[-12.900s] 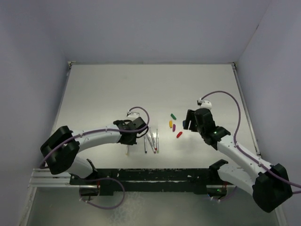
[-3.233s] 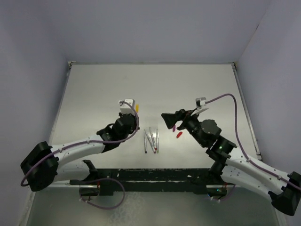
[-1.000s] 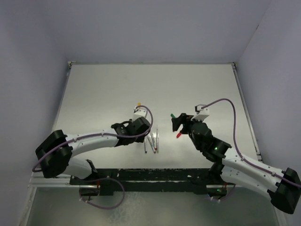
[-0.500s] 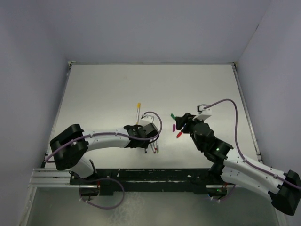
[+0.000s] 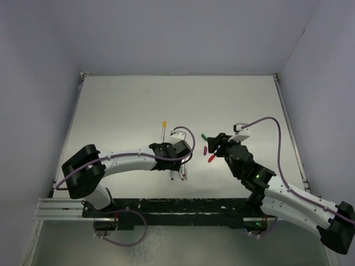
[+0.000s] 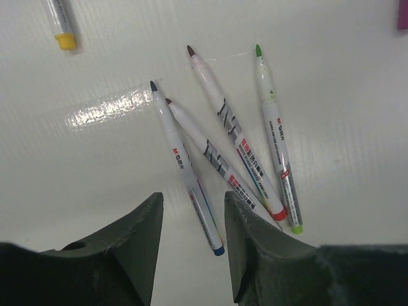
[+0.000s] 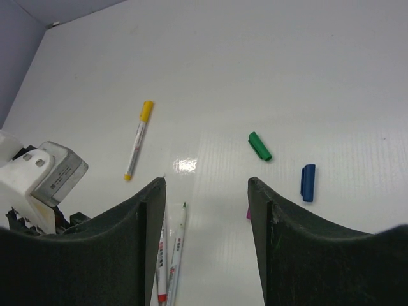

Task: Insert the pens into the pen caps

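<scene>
My left gripper should go down onto the body of the blue-ended pen next and close, because the pen is below it and its body is lined up between the open fingers.
Four uncapped pens (image 6: 223, 153) lie fanned on the white table, also in the top view (image 5: 182, 173). My left gripper (image 6: 191, 213) is open and empty just above them, and it shows in the top view (image 5: 175, 157). A fifth pen with the yellow cap on it (image 7: 138, 140) lies apart, up and left of them (image 5: 163, 128). My right gripper (image 7: 207, 191) is open and empty above the loose caps (image 5: 213, 144): green cap (image 7: 259, 146), blue cap (image 7: 308, 182), a sliver of the purple cap (image 7: 248, 212) and the red cap (image 5: 211, 159).
The table's left edge (image 5: 75, 116) and right edge (image 5: 288, 116) meet grey walls. The left arm's wrist camera housing (image 7: 41, 172) shows at the left of the right wrist view, close to the pens.
The left gripper has let go of the yellow-capped pen, which now lies on the table, and has moved right over the four pens. The right gripper has moved up.
</scene>
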You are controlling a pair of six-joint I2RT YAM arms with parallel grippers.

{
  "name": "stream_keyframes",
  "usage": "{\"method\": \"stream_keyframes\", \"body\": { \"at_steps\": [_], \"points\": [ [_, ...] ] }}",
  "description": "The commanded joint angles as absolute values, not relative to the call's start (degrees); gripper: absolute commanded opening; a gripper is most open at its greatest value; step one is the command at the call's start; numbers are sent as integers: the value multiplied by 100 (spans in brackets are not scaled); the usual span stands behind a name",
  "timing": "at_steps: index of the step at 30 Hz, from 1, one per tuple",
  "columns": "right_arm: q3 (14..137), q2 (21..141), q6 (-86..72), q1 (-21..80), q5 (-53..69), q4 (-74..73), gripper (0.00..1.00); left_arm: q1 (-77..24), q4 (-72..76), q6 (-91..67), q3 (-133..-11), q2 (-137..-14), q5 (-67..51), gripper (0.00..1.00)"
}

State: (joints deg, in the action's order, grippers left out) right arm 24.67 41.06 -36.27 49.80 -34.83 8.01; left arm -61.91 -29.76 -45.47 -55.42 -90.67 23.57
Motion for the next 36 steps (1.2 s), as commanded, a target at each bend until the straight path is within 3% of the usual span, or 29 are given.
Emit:
{"method": "stream_keyframes", "body": {
  "at_steps": [1, 13, 36],
  "points": [
    [2410, 4040, -3698, 4966, -3492, 934, 56, -6209, -3118, -4730, -5710, -9165, 2296, 46],
    [2308, 4019, -3806, 4970, -3402, 949, 56, -6125, -3272, -4745, -5697, -9256, 2443, 45],
    [2317, 3978, -4053, 4966, -3298, 789, 56, -5498, -3380, -4378, -5316, -9518, 1539, 43]
  ]
}}
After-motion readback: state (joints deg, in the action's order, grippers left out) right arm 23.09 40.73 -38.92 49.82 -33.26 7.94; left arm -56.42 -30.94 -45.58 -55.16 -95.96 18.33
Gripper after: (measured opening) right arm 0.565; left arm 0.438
